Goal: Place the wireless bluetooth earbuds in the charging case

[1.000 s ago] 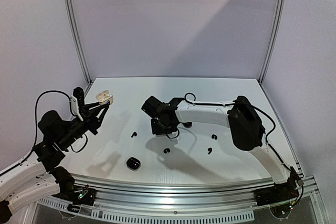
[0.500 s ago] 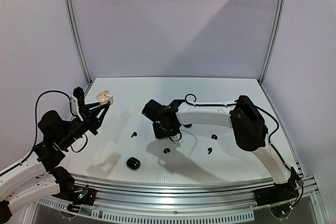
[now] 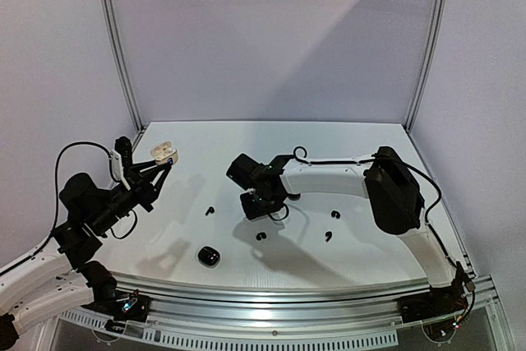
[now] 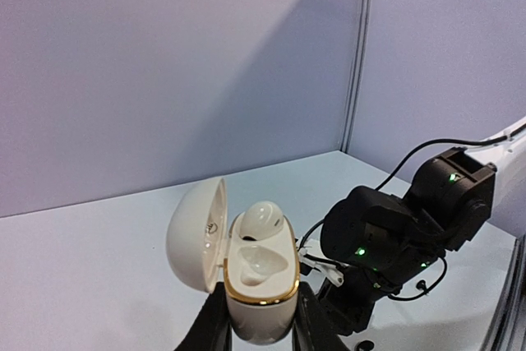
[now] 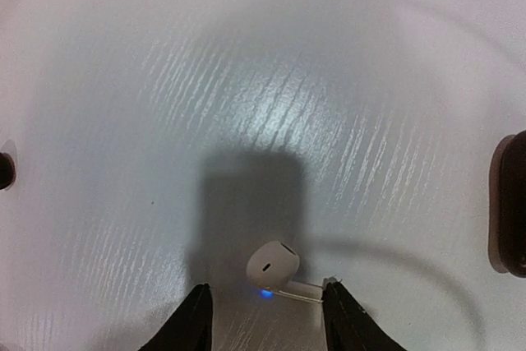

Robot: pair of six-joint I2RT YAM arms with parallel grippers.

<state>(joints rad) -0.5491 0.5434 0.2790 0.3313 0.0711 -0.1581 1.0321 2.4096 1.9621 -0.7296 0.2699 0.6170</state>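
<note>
The second white earbud's rounded head (image 5: 273, 265) is just outward of my right gripper's open fingers, so my right gripper should ease outward until its fingers are on both sides of that head.
My left gripper (image 3: 161, 162) is shut on a white charging case (image 3: 163, 152) and holds it upright above the table's left side. In the left wrist view the case (image 4: 259, 306) has its lid open; one white earbud (image 4: 261, 219) sits in the far socket and the near socket is empty. My right gripper (image 3: 253, 208) is low over the table's middle with its jaws open. In the right wrist view a second white earbud (image 5: 271, 264) with a blue light lies between the fingers (image 5: 196, 318), its stem reaching the right one.
Several small black earbuds lie on the table: one (image 3: 209, 210) left of the right gripper, one (image 3: 261, 236) in front of it, two (image 3: 329, 237) (image 3: 334, 214) to its right. A black oval case (image 3: 209, 256) lies near the front edge. A dark object (image 5: 511, 203) shows at the right wrist view's edge.
My right gripper has shifted slightly to the right and toward the near edge. The left arm and the white case have not moved.
</note>
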